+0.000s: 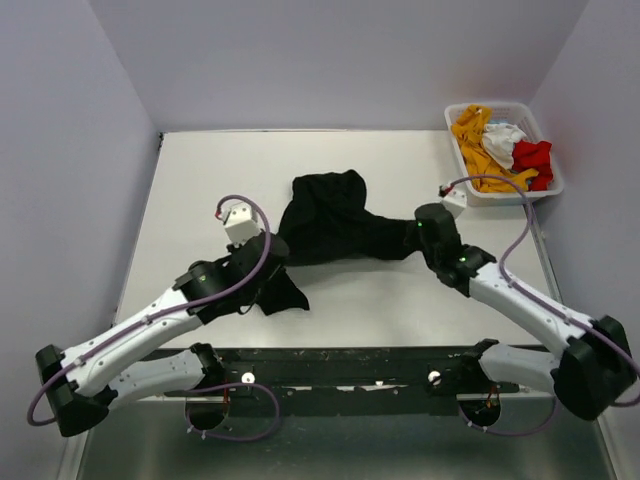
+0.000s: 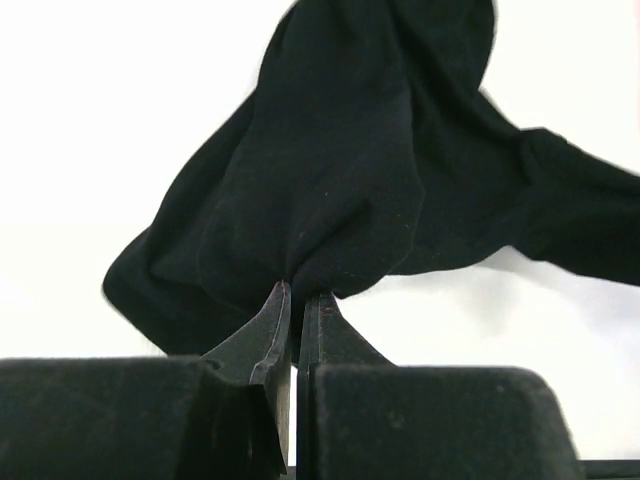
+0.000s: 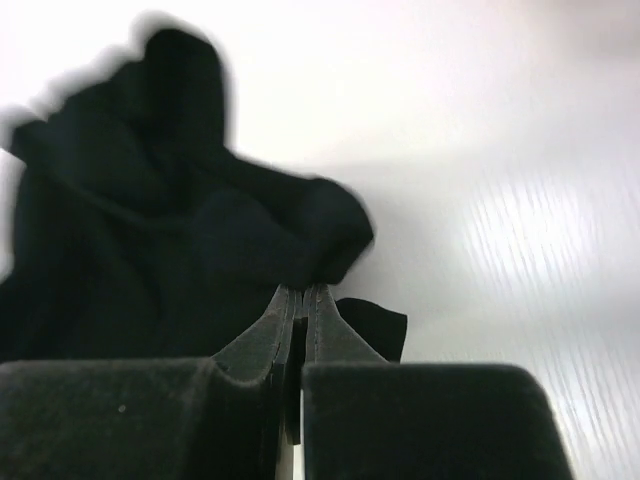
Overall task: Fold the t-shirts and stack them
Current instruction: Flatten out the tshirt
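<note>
The t-shirt lies bunched, so my left gripper should next pull its fold left in the top view, lower it onto bare tabletop and release it.
The large black t-shirt (image 1: 335, 228) lies bunched across the middle of the white table. My left gripper (image 1: 272, 252) is shut on its left part; in the left wrist view the fingers (image 2: 298, 297) pinch a fold of the black cloth (image 2: 340, 170). My right gripper (image 1: 421, 232) is shut on its right end; in the right wrist view the fingers (image 3: 302, 295) pinch the black cloth (image 3: 150, 220). The orange-yellow shirt (image 1: 476, 140), the white shirt (image 1: 506, 138) and the red shirt (image 1: 534, 162) lie crumpled in the basket at the far right.
The white plastic basket (image 1: 552, 186) stands at the table's far right corner. The white table (image 1: 380, 300) has grey walls on three sides. A dark rail (image 1: 340, 365) runs along the near edge between the arm bases.
</note>
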